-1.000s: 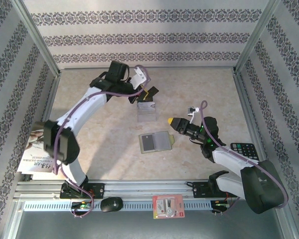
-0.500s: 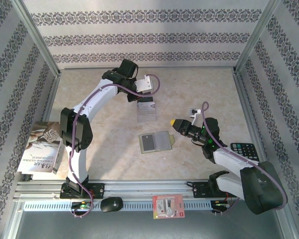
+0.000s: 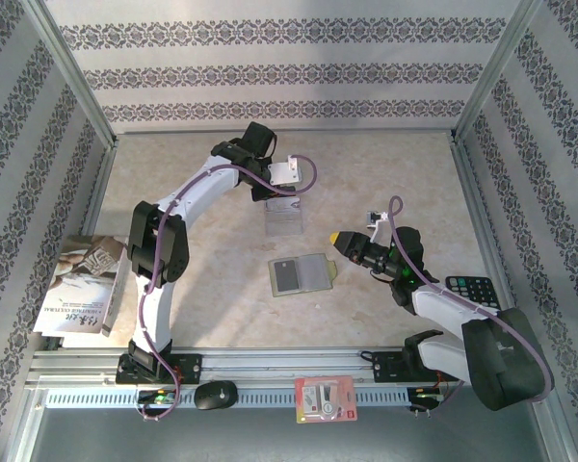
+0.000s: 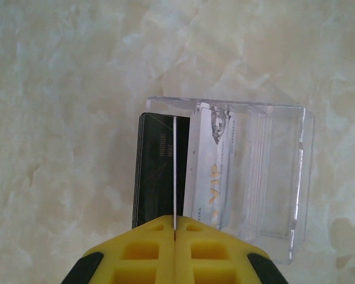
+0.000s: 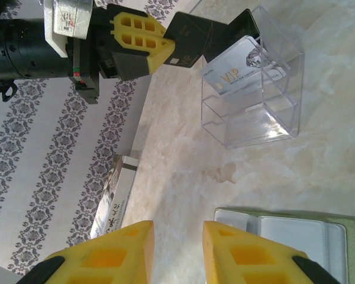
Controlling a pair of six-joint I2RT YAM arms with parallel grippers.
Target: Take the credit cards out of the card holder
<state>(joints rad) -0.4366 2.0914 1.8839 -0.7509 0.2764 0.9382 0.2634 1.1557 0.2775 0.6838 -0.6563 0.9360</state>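
Note:
The robot's left gripper is holding a card. It needs to lower this card next toward the black card in the clear stand, then open there.
The olive-green card holder point(image 3: 315, 272) lies open on the table, a dark grey rectangle on its left half; its grey pockets point(image 5: 293, 235) sit by my right fingers. My left gripper point(image 3: 279, 191) points down over a clear plastic stand point(image 3: 283, 218), shut on a black credit card point(image 5: 186, 38), which is edge-on point(image 4: 174, 171) in the left wrist view. The stand point(image 4: 278, 177) holds a black card point(image 4: 154, 171) and a silver VIP card point(image 4: 216, 163). My right gripper point(image 3: 333, 237) hovers right of the holder, open and holding nothing point(image 5: 177, 248).
A calculator point(image 3: 472, 289) lies at the right. A book point(image 3: 82, 284) sits at the left edge, also in the right wrist view point(image 5: 115, 195). A red-and-white packet point(image 3: 325, 398) and a mouse point(image 3: 215, 394) rest on the front rail. Patterned walls enclose the table.
My left arm has come down, turning the gripper and its card to point down over the clear stand. The right arm has stayed still.

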